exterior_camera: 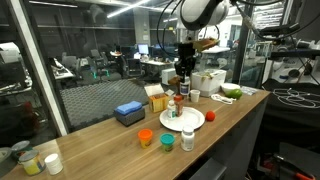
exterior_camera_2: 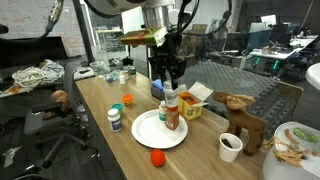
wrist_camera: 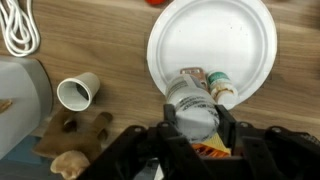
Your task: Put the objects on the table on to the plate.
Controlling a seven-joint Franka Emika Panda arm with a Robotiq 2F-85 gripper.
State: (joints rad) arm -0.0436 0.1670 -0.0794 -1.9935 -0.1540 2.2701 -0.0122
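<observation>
Next, the gripper shifts toward the small red piece and down to release the small white bottle, since the plate's bare patch [wrist_camera: 175, 58] lies below it on that side.
My gripper [wrist_camera: 192, 112] is shut on a small white bottle [wrist_camera: 190, 100], one finger on each side of it, over the near rim of the round white plate [wrist_camera: 215, 35]. Another little bottle [wrist_camera: 221, 89] stands on the plate right beside it. In both exterior views the gripper [exterior_camera: 181, 78] [exterior_camera_2: 168, 78] hangs over the plate [exterior_camera: 190, 124] [exterior_camera_2: 148, 133]. On the table [exterior_camera: 110, 150] lie an orange cup [exterior_camera: 146, 137], a green cup [exterior_camera: 166, 142], a white bottle [exterior_camera: 188, 138] and a small red piece [exterior_camera_2: 157, 157].
A blue box [exterior_camera: 129, 113], a tan cardboard box [exterior_camera: 157, 98] and a white tub [exterior_camera: 208, 80] stand behind the plate. A white paper cup [wrist_camera: 77, 92], a plush animal toy [exterior_camera_2: 243, 118] and a coiled cable [wrist_camera: 18, 25] lie nearby. The table edge runs close to the cups.
</observation>
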